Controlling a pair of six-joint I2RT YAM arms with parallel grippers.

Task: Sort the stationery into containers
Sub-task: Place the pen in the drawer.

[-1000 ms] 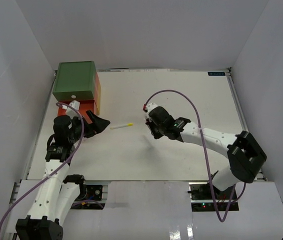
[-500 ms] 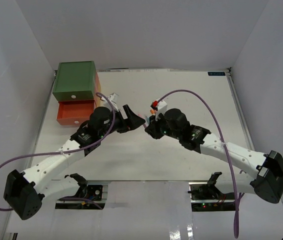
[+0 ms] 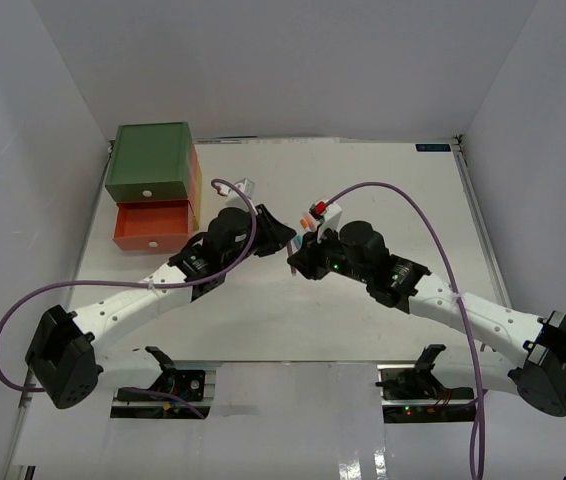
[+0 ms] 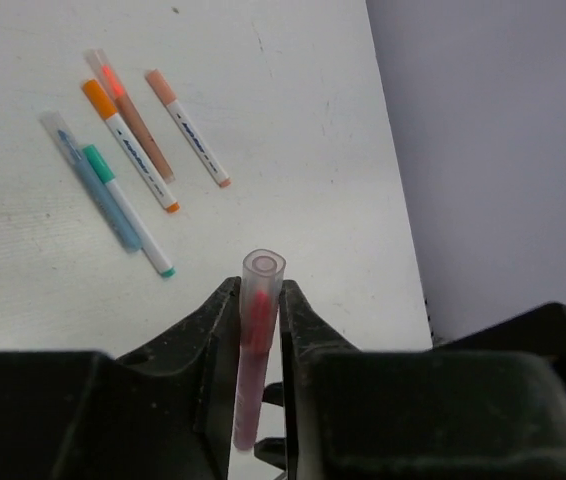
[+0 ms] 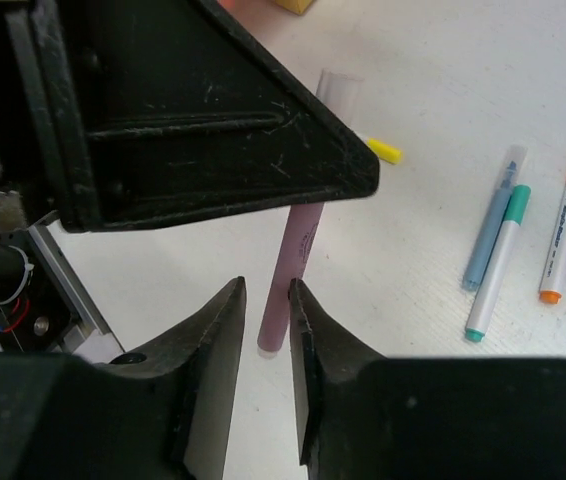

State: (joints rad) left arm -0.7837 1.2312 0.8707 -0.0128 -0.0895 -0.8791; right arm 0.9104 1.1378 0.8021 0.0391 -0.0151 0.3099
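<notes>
The orange-red drawer [image 3: 151, 225] is pulled out. My left gripper needs to swing to the left in the top view next, over the drawer, and let go of the pink pen there.
A pink pen [image 4: 260, 330] stands upright between the fingers of my left gripper [image 4: 260, 290], which is shut on its upper part, just under the clear cap. The pen's lower end [image 5: 298, 260] hangs between the fingers of my right gripper [image 5: 266, 290]. Those jaws stand slightly apart, with a gap on one side of the pen. Both grippers meet above mid-table [image 3: 288, 250]. The green container [image 3: 148, 160] sits at the far left, and the orange-red drawer [image 3: 151, 225] below it is pulled out.
Loose pens lie on the table beyond the grippers: blue [image 4: 93, 180], green-capped [image 4: 128, 210], orange [image 4: 128, 145], brown-red [image 4: 128, 110] and peach [image 4: 188, 127]. A yellow pen [image 5: 383, 150] lies beside the left gripper. White walls enclose the table [image 3: 383, 190].
My left arm swung from the drawers to mid-table and its gripper closed on the pink pen. The right gripper, shut on that pen before, has parted its jaws a little.
</notes>
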